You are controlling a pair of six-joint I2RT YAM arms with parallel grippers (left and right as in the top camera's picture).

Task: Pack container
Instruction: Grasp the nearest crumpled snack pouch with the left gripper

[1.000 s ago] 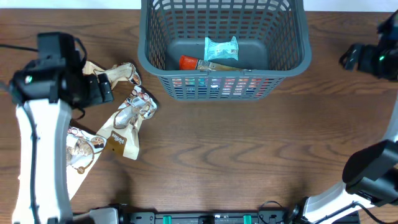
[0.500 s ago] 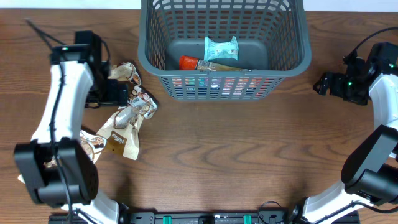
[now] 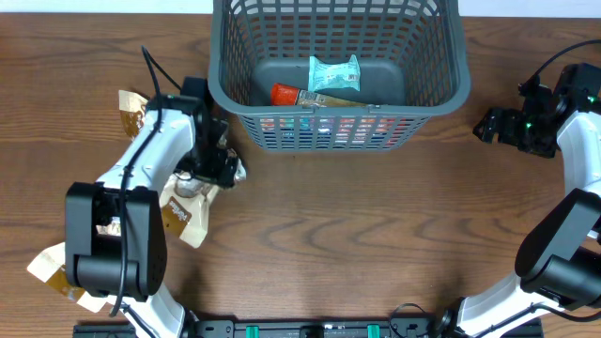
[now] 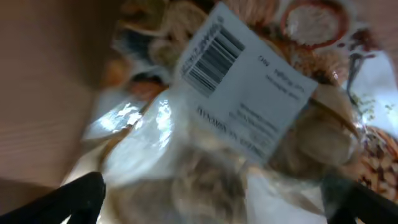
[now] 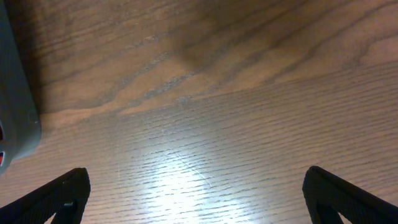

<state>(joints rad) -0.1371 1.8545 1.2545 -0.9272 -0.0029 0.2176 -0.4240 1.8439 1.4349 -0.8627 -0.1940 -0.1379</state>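
Note:
My left gripper lowers a little onto the clear packet of dried mushrooms next, beside its barcode label, at its bulging part [image 3: 203, 182] [image 4: 204, 176] between the open fingers.
The container [image 3: 441, 94], a large dark grey lattice basket, stands at the back centre. It holds a teal packet [image 3: 334, 73], an orange-red item [image 3: 286, 94] and more packets along its front wall. My left gripper [image 3: 223, 167] is open and low over a crinkled snack bag [image 3: 192, 180] just left of the basket's front corner. The left wrist view is blurred and shows that bag's barcode label [image 4: 242, 93] between the spread fingers [image 4: 217, 208]. My right gripper [image 3: 485, 124] is open and empty over bare wood to the right of the basket; the right wrist view shows its fingers [image 5: 205, 199] wide apart.
A brown pouch [image 3: 188, 218] lies beside the snack bag. Another pouch [image 3: 131, 113] lies at the far left and one more [image 3: 52, 268] near the front left edge. The basket's corner [image 5: 12, 93] shows at the left of the right wrist view.
My left arm has swung right and down over the snack bag by the basket, uncovering the pouches on the left. My right arm came in toward the basket, then held still.

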